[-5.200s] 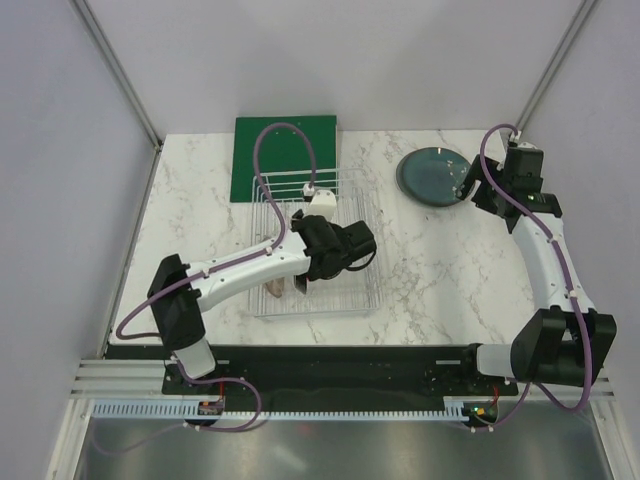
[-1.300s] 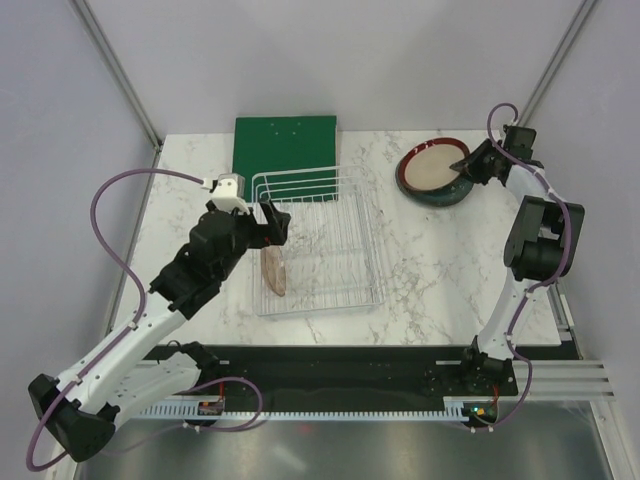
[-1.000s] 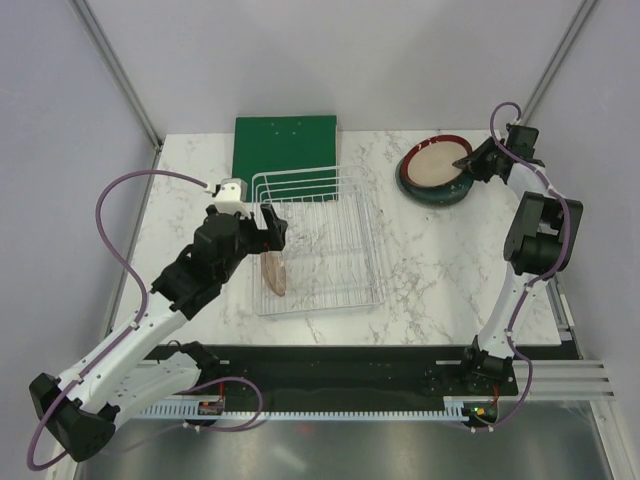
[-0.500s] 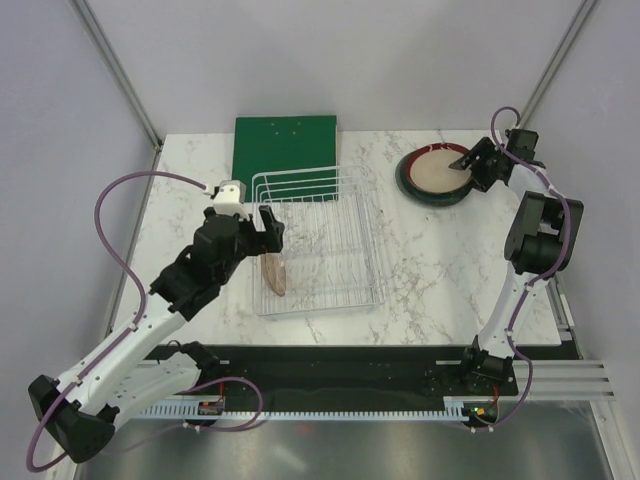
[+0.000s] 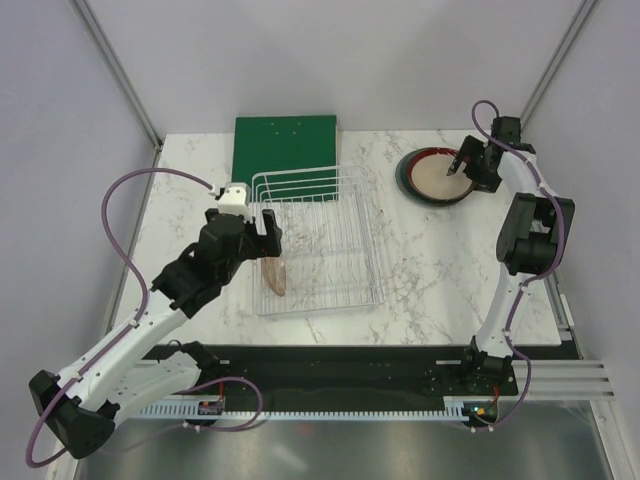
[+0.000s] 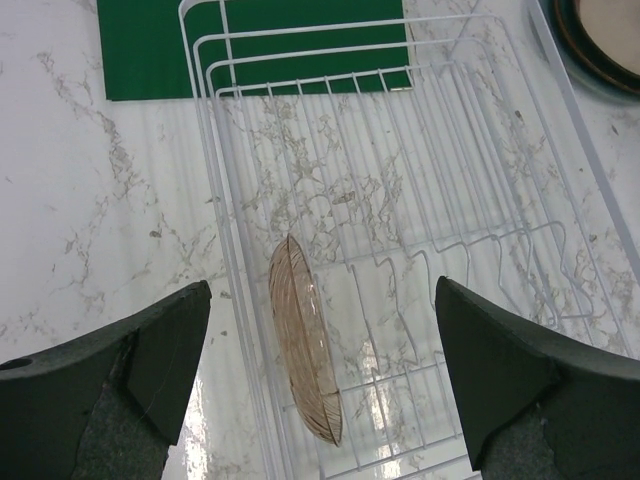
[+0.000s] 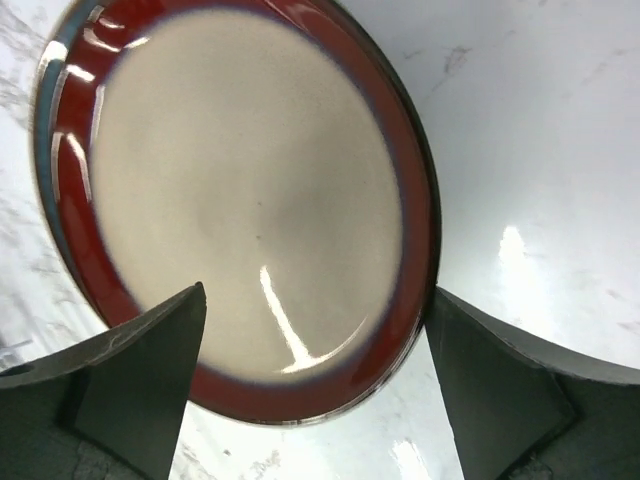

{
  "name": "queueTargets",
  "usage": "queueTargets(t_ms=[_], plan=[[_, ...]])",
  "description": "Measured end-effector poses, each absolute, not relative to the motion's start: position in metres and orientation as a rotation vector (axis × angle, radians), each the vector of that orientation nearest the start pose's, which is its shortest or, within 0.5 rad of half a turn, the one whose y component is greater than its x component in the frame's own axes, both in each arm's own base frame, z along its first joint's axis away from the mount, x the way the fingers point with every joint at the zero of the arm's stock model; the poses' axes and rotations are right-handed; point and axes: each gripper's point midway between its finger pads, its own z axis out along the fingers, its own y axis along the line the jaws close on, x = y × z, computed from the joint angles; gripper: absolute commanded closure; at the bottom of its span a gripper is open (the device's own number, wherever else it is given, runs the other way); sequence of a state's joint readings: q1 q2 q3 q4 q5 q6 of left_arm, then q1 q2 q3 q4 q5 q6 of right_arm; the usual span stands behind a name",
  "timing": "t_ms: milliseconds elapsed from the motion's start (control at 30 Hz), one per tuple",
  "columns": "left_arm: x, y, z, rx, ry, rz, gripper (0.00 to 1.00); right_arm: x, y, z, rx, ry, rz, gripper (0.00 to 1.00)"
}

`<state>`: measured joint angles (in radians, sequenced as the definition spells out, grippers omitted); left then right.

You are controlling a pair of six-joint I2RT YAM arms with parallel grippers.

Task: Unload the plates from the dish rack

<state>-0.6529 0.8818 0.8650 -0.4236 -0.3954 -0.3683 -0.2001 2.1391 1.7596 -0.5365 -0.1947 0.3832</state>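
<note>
The left gripper moves down and back onto the brownish-pink plate's upper rim (image 5: 273,276) (image 6: 306,338) next, since the plate stands below it and nearer my base.
One brownish-pink plate (image 5: 275,272) stands on edge in the left part of the white wire dish rack (image 5: 300,180). My left gripper (image 5: 268,227) hovers open above it. In the left wrist view the plate (image 6: 305,350) and rack (image 6: 330,210) lie below the left gripper (image 6: 322,290), whose wide-apart fingers touch neither. At the back right a maroon-rimmed plate (image 5: 435,175) lies flat on a dark teal plate (image 5: 403,182). My right gripper (image 5: 462,165) is open over its right side. In the right wrist view the right gripper (image 7: 315,292) is open above the maroon-rimmed plate (image 7: 250,200).
A flat green board (image 5: 285,140) lies behind the rack, partly under its back edge, and shows as the green board (image 6: 250,50) in the left wrist view. Grey walls close in the marble table on the left, back and right.
My right gripper has opened and let go of the maroon-rimmed plate, which now lies flat on the teal one. The left gripper has shifted slightly over the rack, still open.
</note>
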Motion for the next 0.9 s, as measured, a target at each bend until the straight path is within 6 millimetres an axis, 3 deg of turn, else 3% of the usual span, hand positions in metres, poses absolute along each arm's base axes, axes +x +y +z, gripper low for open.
queueTargets(t_ms=[200,400,633,900], plan=[[0.269,-0.135,0.231,0.047,2.003,-0.208,0.00,0.524,-0.058,0.106,0.545,2.441,0.053,0.03],[0.266,-0.130,0.225,0.053,2.022,-0.157,0.00,0.513,-0.063,0.154,0.522,2.364,-0.049,0.02],[0.258,-0.138,0.212,0.103,2.059,-0.098,0.05,0.477,-0.067,0.215,0.529,2.252,-0.065,0.03],[0.247,-0.151,0.180,0.126,2.140,0.010,0.12,0.434,-0.056,0.253,0.501,2.171,-0.038,0.03]])
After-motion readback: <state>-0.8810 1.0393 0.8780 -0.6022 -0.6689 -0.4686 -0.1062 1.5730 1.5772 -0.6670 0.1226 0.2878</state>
